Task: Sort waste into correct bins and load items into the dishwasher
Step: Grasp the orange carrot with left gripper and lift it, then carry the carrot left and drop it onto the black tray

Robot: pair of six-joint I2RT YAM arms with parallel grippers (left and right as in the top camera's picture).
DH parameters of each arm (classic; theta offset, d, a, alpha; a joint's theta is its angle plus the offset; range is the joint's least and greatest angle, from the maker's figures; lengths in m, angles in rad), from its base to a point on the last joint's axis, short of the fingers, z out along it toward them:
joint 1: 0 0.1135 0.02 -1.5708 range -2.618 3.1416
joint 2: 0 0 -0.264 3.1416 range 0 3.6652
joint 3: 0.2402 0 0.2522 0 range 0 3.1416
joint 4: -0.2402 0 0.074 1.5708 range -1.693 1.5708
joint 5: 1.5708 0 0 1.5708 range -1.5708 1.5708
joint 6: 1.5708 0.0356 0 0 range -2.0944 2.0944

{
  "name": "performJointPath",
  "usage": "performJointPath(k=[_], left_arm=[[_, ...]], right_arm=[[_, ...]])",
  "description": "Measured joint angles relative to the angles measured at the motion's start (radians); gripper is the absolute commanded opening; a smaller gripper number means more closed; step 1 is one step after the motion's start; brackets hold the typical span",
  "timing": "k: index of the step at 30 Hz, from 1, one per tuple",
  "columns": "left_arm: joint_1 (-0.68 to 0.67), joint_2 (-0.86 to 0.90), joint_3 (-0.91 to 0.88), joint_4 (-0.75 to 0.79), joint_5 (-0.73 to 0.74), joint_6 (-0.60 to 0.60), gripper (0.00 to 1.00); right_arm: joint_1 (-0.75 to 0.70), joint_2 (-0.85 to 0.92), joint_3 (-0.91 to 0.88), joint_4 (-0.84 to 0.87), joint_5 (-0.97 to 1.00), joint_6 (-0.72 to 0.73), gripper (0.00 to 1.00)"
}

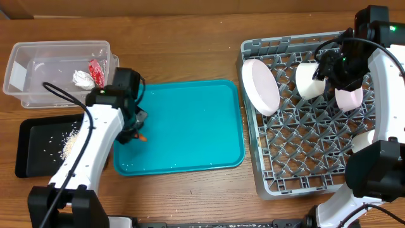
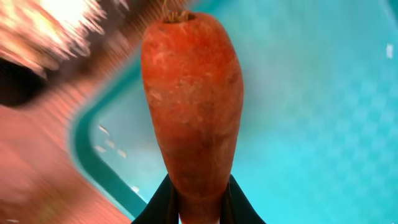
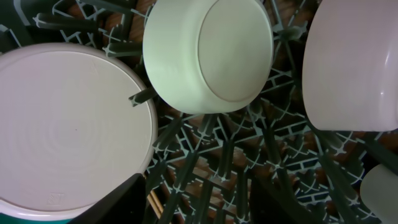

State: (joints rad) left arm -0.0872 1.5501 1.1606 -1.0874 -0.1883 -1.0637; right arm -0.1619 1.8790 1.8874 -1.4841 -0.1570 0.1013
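The black tray holds food waste, so my left gripper next goes left in the overhead view, down over its rice point(image 1: 69, 145), and releases the carrot point(image 1: 144, 137).
A small orange carrot point(image 2: 189, 112) fills the left wrist view, with my left gripper point(image 2: 199, 211) shut on its lower end just above the teal tray's point(image 2: 323, 124) left rim. From overhead, that gripper point(image 1: 138, 132) and the carrot point(image 1: 144, 137) sit at the tray's left edge. The grey dish rack point(image 1: 316, 158) holds a white plate point(image 1: 261, 85), a white bowl point(image 1: 309, 80), a pink bowl point(image 1: 349, 97) and a cup point(image 1: 362, 140). My right gripper point(image 1: 330, 71) hovers open over the rack point(image 3: 249, 155), between the plate point(image 3: 68, 130) and pink bowl point(image 3: 354, 62), above the white bowl point(image 3: 208, 53).
The clear tub point(image 1: 38, 54) at the back left holds a white tissue point(image 1: 81, 78) and a red wrapper point(image 1: 96, 71). In front of it, the black tray point(image 1: 31, 152) carries scattered rice point(image 1: 71, 142). A thin wooden strip point(image 3: 153, 204) shows through the rack's grid.
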Motion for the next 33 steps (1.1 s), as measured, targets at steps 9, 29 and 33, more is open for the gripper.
performJointPath(k=[9,29,33], left_arm=[[0.278,0.000,0.011,-0.024,-0.112,0.034,0.05],[0.533,0.239,0.011,0.018,-0.137,0.143,0.32],[0.533,0.257,0.011,0.018,-0.137,0.150,0.61]], right_arm=[[0.000,0.000,0.000,0.000,0.000,0.000,0.57],[0.000,0.000,0.000,-0.011,0.000,0.000,0.57],[0.000,0.000,0.000,-0.012,0.000,0.000,0.57]])
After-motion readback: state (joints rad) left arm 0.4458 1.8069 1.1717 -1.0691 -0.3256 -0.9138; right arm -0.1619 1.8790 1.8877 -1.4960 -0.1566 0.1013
